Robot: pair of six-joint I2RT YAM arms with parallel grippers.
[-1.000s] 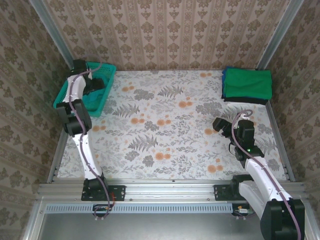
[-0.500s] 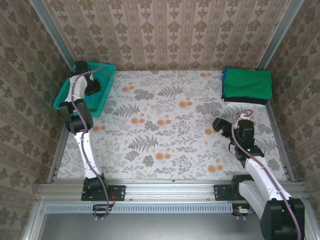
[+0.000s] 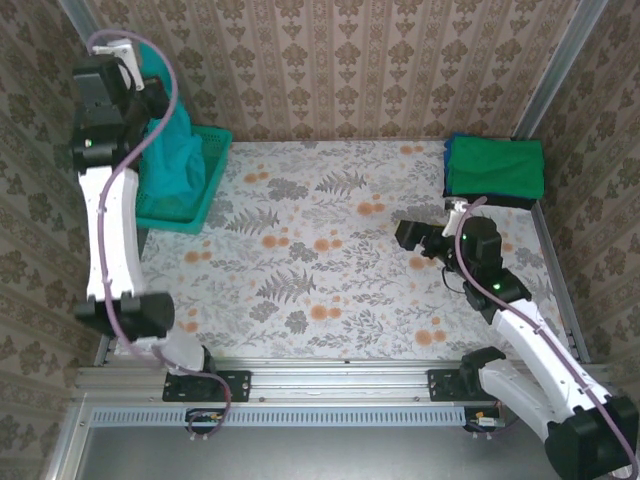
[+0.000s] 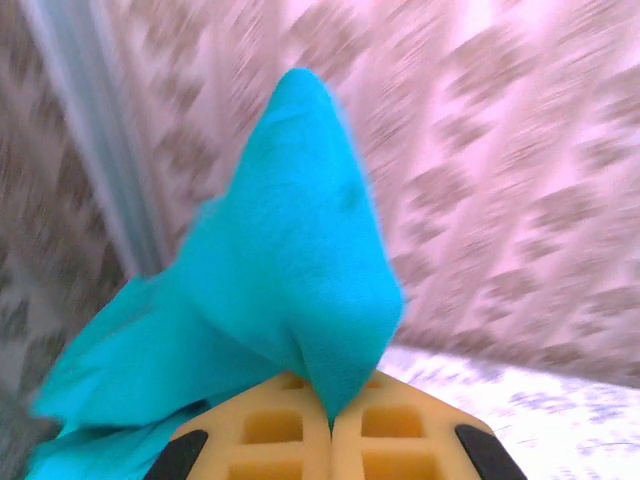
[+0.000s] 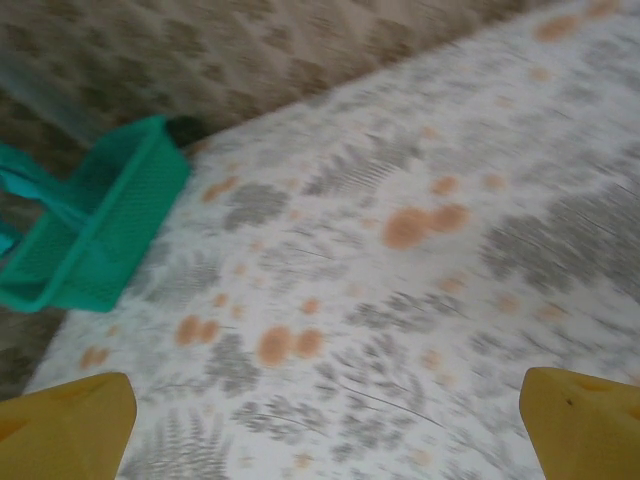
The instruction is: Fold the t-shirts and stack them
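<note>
I will next swing my left gripper past the basket (image 3: pixel 208 176) and down to release the teal t-shirt, as the bare floral cloth is beside the basket, toward the folded t-shirts.
A teal t-shirt (image 3: pixel 172 157) hangs bunched above the teal mesh basket (image 3: pixel 208 176) at the back left, held up by my left gripper (image 3: pixel 148 118). In the left wrist view the yellow fingers (image 4: pixel 262 440) are pressed together with a fold of the teal t-shirt (image 4: pixel 290 260) pinched between them. Folded t-shirts lie stacked at the back right, a green one (image 3: pixel 495 167) on top with a dark edge (image 3: pixel 490 201) showing below. My right gripper (image 3: pixel 405 235) hovers over the table's right half, open and empty (image 5: pixel 325 420).
The table carries a floral cloth (image 3: pixel 330 250). Patterned walls close in the back and both sides, with metal posts in the back corners. The right wrist view shows the basket (image 5: pixel 95 245) far off to the left.
My left gripper has shut on the teal t-shirt in the basket and the arm has risen high, lifting it out. The right gripper has swung a little left, staying open.
</note>
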